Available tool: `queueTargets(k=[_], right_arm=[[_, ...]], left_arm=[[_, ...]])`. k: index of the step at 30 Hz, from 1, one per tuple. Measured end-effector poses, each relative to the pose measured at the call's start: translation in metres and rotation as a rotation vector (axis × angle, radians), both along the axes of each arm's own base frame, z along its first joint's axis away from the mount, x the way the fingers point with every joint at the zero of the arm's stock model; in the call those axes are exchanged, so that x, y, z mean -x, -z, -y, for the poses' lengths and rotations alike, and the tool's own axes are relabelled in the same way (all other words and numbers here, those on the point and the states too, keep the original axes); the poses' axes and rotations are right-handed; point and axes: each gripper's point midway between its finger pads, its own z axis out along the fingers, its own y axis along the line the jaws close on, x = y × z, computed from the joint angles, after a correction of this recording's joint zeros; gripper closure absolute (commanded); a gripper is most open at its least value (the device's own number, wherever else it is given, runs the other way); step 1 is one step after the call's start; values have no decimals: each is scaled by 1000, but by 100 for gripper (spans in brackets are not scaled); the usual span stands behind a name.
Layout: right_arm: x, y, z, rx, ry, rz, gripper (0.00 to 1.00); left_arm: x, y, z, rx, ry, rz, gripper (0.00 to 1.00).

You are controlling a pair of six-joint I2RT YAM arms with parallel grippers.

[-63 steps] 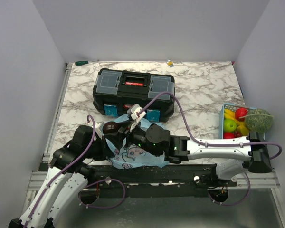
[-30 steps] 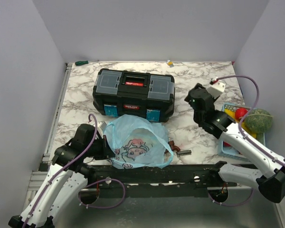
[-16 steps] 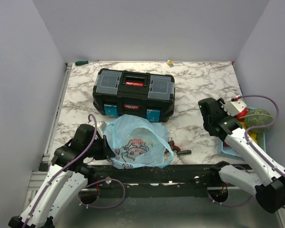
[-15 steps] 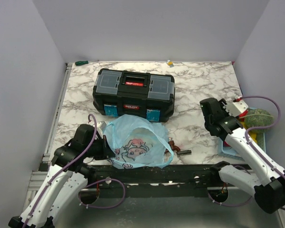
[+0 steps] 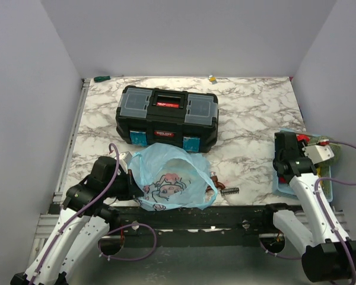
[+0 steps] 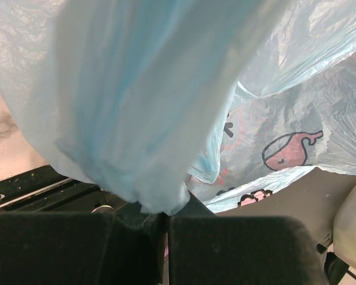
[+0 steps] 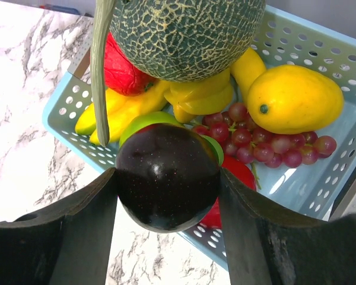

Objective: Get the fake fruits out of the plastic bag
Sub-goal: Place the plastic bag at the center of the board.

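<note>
My right gripper already hangs above the green and red fruits in the basket [image 5: 279, 185], so it will lower a little and open its fingers to release the dark purple fruit.
The light-blue plastic bag [image 5: 172, 178] with its pink cartoon print lies open at the near edge of the table. My left gripper [image 5: 130, 181] is shut on a fold of its left rim; in the left wrist view the bag [image 6: 166, 89] hangs from my closed left gripper [image 6: 166, 221]. My right gripper [image 7: 168, 196] is shut on a dark purple fruit [image 7: 168, 181], held just above the left side of the light-blue mesh basket [image 7: 320, 47]. In the top view my right gripper [image 5: 286, 155] sits over the basket [image 5: 279, 185]. What the bag holds is hidden.
The basket holds a netted melon [image 7: 184, 35], a yellow mango [image 7: 293, 98], red grapes [image 7: 273, 145], yellow pieces and a red fruit [image 7: 121, 68]. A black toolbox [image 5: 167, 117] stands behind the bag. A small spring and a brown bit [image 5: 222, 189] lie right of the bag.
My right arm has swung from the bag across to the right with the dark purple fruit and now hangs over the basket. My left gripper has kept its hold on the bag rim.
</note>
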Motion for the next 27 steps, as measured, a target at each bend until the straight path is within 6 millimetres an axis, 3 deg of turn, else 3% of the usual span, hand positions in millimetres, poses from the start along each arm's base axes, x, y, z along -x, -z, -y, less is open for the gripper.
queueTargets(k=[6, 9, 17, 20, 27], right_arm=[[6, 1, 4, 14, 20, -18, 88], [6, 10, 8, 18, 43, -64, 75], [9, 22, 14, 21, 74, -94, 66], [8, 24, 14, 21, 78, -98, 34], [8, 24, 15, 26, 79, -105, 14]], left_arm=[[0, 0, 0, 0, 0, 0, 100], [0, 0, 0, 0, 0, 0, 100], [3, -4, 6, 35, 24, -8, 100], [3, -8, 10, 59, 34, -5, 93], [4, -9, 12, 72, 37, -15, 69]])
